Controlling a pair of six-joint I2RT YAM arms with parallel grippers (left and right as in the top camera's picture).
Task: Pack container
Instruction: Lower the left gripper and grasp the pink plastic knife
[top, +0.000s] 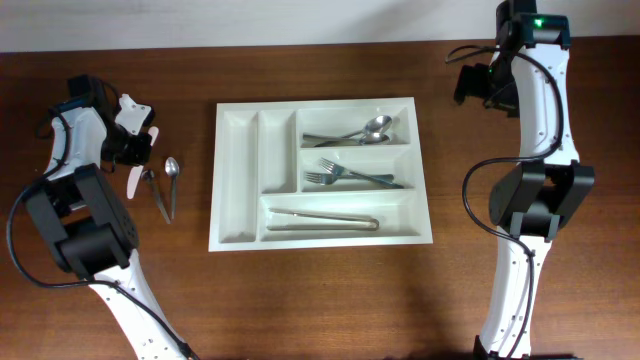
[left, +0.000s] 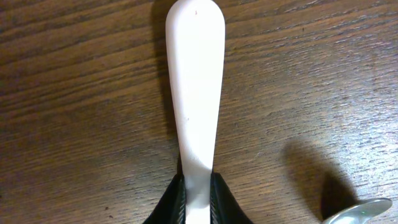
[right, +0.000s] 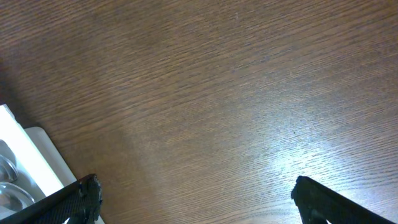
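Next I should lift my left gripper across and release the utensil in the bare section of the container by the forks, as that section's to its right in the overhead view.
The container (top: 240, 170), a large white tray, lies at the table's middle. Its right compartments hold metal spoons (top: 362, 131) and forks (top: 345, 176), and the long front one holds tongs (top: 322, 218). The two narrow left compartments are bare. My left gripper (top: 135, 160) is left of the tray, shut on the handle of a white utensil (left: 194, 93), which points away over the wood. The gripper (left: 199, 200) hides only the utensil's middle. My right gripper (top: 472, 85) hangs open over bare wood beyond the tray's far right corner, and nothing is between its fingers (right: 74, 199).
A metal spoon (top: 171, 170) and a dark-handled utensil (top: 158, 198) lie on the table between my left gripper and the tray. The spoon's bowl (left: 360, 211) shows at the lower right of the left wrist view. The tray's corner (right: 25, 155) shows in the right wrist view.
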